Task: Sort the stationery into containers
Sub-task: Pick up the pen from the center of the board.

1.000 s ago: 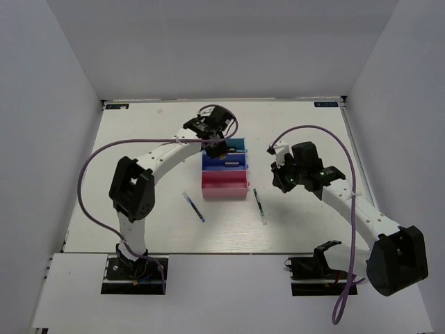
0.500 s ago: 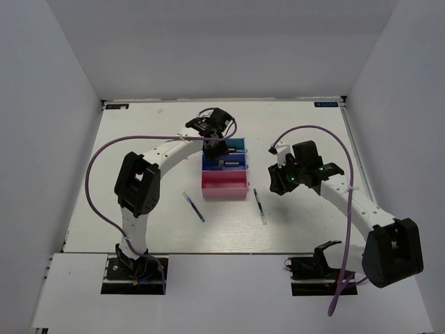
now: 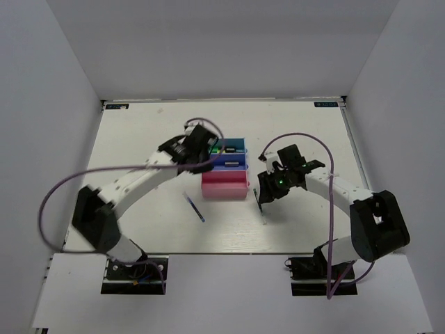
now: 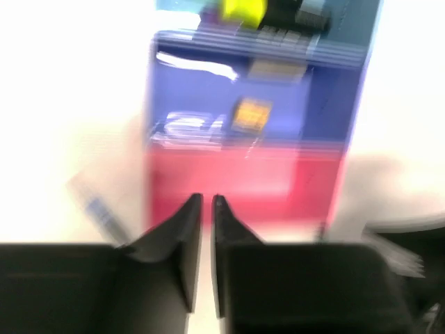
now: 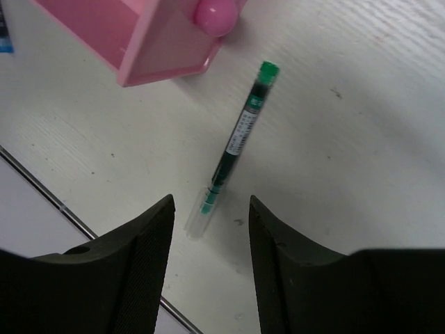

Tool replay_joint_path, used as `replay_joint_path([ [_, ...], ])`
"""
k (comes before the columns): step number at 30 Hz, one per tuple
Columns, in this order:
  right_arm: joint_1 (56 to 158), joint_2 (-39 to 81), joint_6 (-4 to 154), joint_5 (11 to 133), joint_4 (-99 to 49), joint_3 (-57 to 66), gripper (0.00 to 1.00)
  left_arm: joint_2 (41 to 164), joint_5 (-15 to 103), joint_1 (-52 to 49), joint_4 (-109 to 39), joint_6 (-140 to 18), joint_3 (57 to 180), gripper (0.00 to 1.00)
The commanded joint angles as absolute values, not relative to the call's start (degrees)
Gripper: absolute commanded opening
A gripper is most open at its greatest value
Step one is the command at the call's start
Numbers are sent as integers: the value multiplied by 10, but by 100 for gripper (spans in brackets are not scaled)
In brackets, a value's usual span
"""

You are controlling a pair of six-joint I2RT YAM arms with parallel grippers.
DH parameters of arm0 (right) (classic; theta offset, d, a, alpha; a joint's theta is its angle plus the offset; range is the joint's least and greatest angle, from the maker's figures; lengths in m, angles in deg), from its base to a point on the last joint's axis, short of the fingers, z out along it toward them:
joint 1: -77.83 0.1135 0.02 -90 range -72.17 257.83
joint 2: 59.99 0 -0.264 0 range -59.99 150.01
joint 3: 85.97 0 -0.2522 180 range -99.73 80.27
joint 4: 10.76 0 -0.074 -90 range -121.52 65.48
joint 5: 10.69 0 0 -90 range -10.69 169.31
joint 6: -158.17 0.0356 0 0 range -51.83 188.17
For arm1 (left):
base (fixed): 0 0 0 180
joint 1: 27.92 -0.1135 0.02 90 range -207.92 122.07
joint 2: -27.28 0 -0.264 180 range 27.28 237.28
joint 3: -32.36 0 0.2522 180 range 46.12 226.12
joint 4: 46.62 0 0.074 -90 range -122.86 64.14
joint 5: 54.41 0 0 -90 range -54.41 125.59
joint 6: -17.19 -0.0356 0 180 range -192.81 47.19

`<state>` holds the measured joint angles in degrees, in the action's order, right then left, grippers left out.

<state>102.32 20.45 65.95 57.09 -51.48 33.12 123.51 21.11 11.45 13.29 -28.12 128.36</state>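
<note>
My right gripper moves down onto the labelled middle of the dark-green pen (image 5: 240,139) next, turning to line up with it. The pen lies slanted on the table, below and ahead of my open fingers.
The teal (image 3: 240,143), blue (image 3: 212,164) and pink (image 3: 224,188) containers stand in a row at mid-table. A yellow highlighter (image 4: 243,8) lies in the teal one and a dark item (image 3: 233,165) in the blue one. My left gripper (image 3: 201,156) (image 4: 207,202) hovers by the trays' left side, blurred, its jaws a narrow slit apart with nothing between them. My right gripper (image 3: 263,198) (image 5: 208,209) is open just over the dark-green pen (image 5: 240,139) (image 3: 264,218), its fingers either side of the pen's clear tip. The blue pen (image 3: 194,207) lies left of the pink tray.
The pink tray's corner (image 5: 132,35) sits close to the green pen's far end. A metal strip (image 5: 42,191) marks the table's near edge behind the right gripper. Purple cables loop from both arms.
My left gripper has drawn back from over the teal tray toward the left and near side. My right gripper has swung left down to the green pen, and its jaws have parted.
</note>
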Motion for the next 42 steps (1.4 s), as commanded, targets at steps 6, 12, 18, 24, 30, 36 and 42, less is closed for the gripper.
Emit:
replay_joint_path([
  [6, 1088, 248, 729, 662, -435, 341, 52, 899, 90, 129, 128, -278, 974, 57],
  [12, 1111, 277, 748, 746, -405, 359, 46, 825, 87, 125, 128, -244, 884, 57],
  [18, 1135, 311, 754, 813, -397, 365, 40, 824, 95, 125, 100, -223, 848, 58],
  [24, 1142, 309, 744, 880, -405, 377, 34, 870, 118, 126, 70, -182, 839, 58],
  [30, 1142, 302, 745, 904, -428, 383, 26, 959, 122, 136, 70, -150, 881, 58],
  [36, 1139, 310, 748, 857, -444, 384, 1, 986, 123, 140, 62, -133, 892, 59],
  [42, 1139, 299, 748, 838, -461, 368, 0, 1011, 129, 140, 48, -123, 901, 59],
])
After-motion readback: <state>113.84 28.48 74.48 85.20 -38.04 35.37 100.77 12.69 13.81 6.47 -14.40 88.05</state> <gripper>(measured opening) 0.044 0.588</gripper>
